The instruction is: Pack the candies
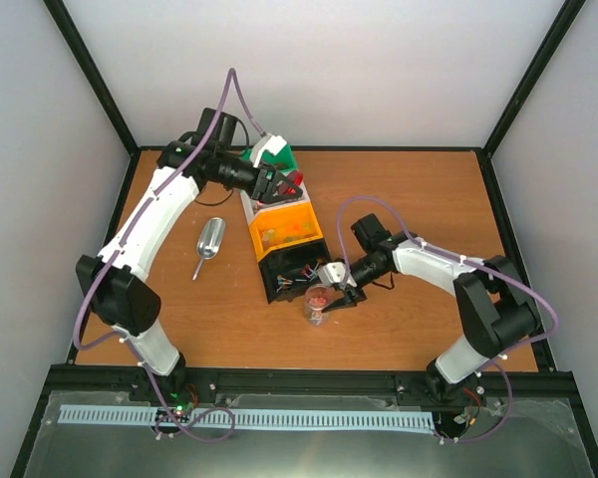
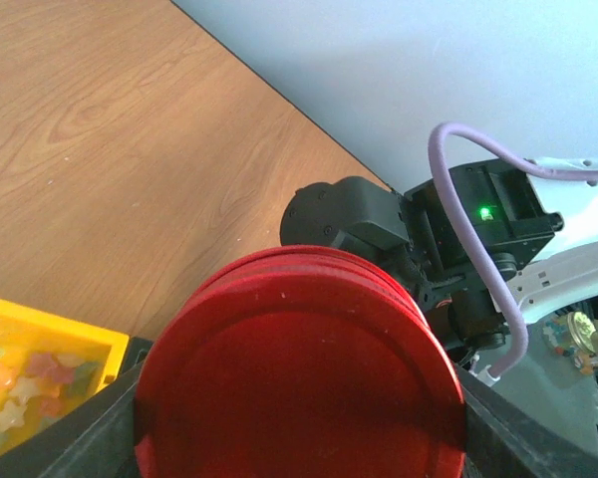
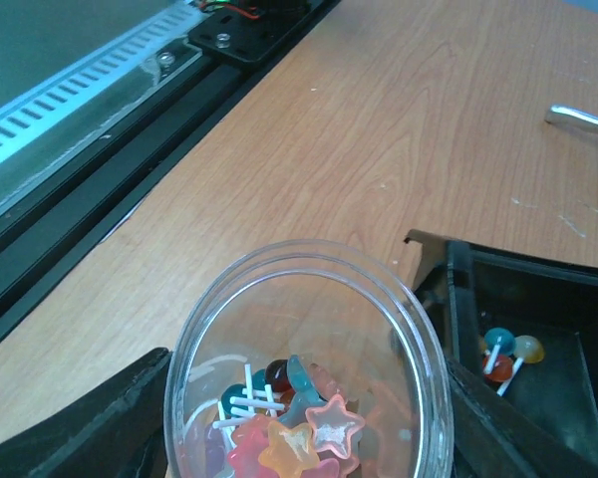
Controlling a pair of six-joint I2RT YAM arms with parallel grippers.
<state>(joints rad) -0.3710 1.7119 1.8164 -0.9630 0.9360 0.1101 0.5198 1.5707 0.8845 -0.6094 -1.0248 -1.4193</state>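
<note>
My left gripper brings the red lid [image 1: 293, 184] back and down onto the jar's open rim [image 1: 319, 296] next and releases it, since the candies inside the jar lie uncovered.
My right gripper [image 1: 326, 292] [image 3: 304, 423] is shut on a clear plastic jar [image 3: 309, 299] [image 1: 318, 302], held just off the near right corner of the black bin [image 1: 288, 278] [image 3: 553, 299]. In the jar lie candies [image 3: 294, 433]: star-shaped gummies and small lollipops with white sticks. A few lollipops [image 3: 504, 349] lie in the black bin. Star candies [image 2: 20, 383] lie in the orange bin [image 1: 284, 231] [image 2: 70, 344]. My left gripper [image 1: 279, 184] [image 2: 299, 418] is shut on the round red lid [image 2: 299, 383] [image 1: 293, 184], above the far end of the bin row.
A green bin [image 1: 281, 157] and a white bin [image 1: 251, 202] stand behind the orange one. A metal scoop [image 1: 209, 242] lies left of the bins; its handle [image 3: 583, 119] shows in the right wrist view. The black rail [image 3: 249, 35] runs along the table's near edge.
</note>
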